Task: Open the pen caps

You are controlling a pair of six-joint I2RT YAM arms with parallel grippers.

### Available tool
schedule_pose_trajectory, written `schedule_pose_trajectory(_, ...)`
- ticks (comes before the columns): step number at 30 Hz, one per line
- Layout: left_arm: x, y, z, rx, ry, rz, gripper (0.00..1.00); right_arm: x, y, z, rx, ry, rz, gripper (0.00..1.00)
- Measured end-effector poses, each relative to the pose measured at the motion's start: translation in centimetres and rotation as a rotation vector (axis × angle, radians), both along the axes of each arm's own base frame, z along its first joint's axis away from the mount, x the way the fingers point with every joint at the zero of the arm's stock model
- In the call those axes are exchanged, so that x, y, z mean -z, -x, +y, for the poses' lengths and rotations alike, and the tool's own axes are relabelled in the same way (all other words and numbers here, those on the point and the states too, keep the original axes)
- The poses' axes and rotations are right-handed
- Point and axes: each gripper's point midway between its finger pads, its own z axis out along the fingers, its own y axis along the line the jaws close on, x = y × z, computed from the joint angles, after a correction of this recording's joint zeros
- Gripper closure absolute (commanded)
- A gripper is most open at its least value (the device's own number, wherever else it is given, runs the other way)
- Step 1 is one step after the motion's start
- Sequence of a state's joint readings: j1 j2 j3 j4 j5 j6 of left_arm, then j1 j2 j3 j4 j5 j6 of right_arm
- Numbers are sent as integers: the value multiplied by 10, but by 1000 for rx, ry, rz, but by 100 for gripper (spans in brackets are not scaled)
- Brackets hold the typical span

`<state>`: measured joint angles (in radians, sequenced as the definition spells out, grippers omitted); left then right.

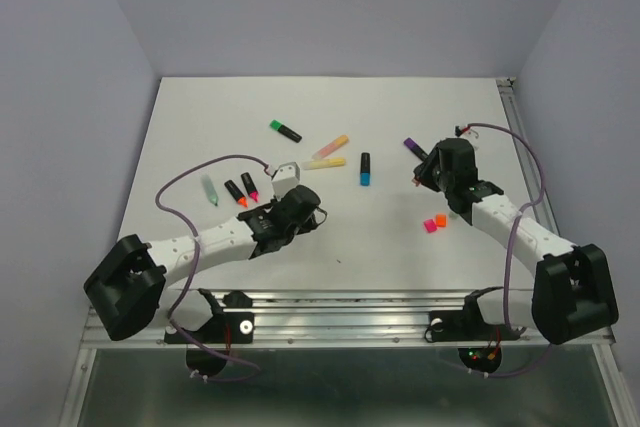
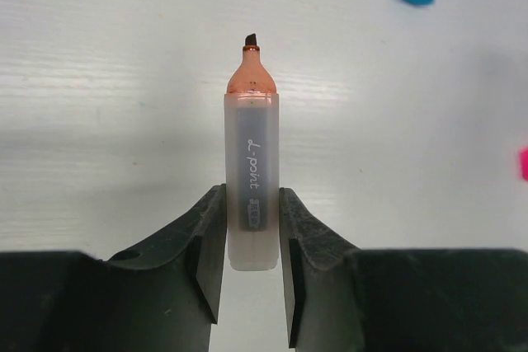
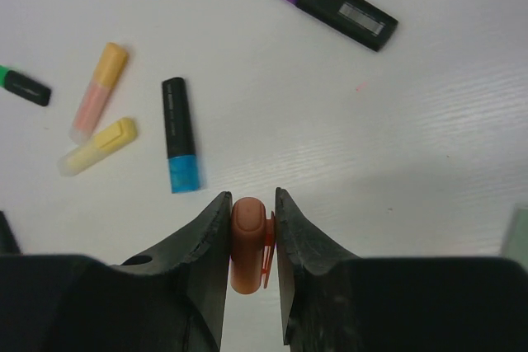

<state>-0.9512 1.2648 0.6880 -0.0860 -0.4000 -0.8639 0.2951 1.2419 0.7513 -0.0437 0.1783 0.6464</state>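
Observation:
My right gripper is about to go down and slightly back, and it will set the peach-orange pen cap [image 3: 247, 241] on the open table beside the loose pink and orange caps.
My left gripper [image 2: 252, 194] is shut on an uncapped pastel marker barrel [image 2: 252, 146], its orange tip pointing away from me. In the right wrist view my right gripper [image 3: 251, 197] is shut on a peach-orange pen cap [image 3: 247, 241] with a clip. From above, the left gripper [image 1: 312, 211] sits mid-table and the right gripper [image 1: 423, 175] hangs near a purple-capped black marker [image 1: 412, 145]. Loose pink [image 1: 430, 227] and orange [image 1: 440, 219] pen caps lie by the right arm. Two uncapped black markers [image 1: 242, 190] lie left of the left gripper.
Capped markers lie across the middle: green-capped [image 1: 285, 130], pastel orange [image 1: 332, 146], pastel yellow [image 1: 325, 162] and blue-capped [image 1: 366, 169]. A pastel green marker [image 1: 209, 190] lies at the left. Walls border the table on three sides.

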Motion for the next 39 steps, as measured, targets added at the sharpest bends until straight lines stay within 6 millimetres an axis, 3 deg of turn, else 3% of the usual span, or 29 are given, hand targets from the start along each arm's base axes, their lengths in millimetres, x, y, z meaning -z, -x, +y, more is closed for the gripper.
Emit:
schedule_pose_trajectory(10, 13, -62, 57, -220, -148, 71, 100, 83, 13, -41, 120, 133, 259, 98)
schedule_pose_trajectory(15, 27, -87, 76, -290, -209, 127, 100, 109, 21, -51, 145, 168, 345, 91)
schedule_pose_trajectory(20, 43, -93, 87, -307, -256, 179, 100, 113, 24, -58, 166, 181, 366, 72)
schedule_pose_trajectory(21, 44, -94, 89, -310, -261, 185, 100, 114, 24, -59, 171, 185, 368, 62)
schedule_pose_trajectory(22, 45, -94, 91, -314, -265, 189, 100, 114, 25, -60, 174, 188, 368, 59)
schedule_pose_trajectory(25, 43, -97, 97, -327, -268, 191, 100, 115, 27, -62, 187, 194, 377, 40)
schedule_pose_trajectory(28, 42, -101, 100, -337, -267, 188, 100, 116, 29, -64, 192, 199, 389, 27)
schedule_pose_trajectory(33, 41, -102, 107, -346, -280, 190, 100, 114, 32, -66, 201, 204, 393, 15)
schedule_pose_trajectory(34, 41, -103, 109, -347, -285, 190, 100, 111, 32, -66, 202, 201, 388, 4)
schedule_pose_trajectory(35, 39, -105, 110, -350, -289, 186, 99, 105, 31, -65, 203, 193, 369, 0)
schedule_pose_trajectory(39, 34, -114, 117, -369, -301, 168, 99, 78, 27, -63, 195, 157, 290, 0)
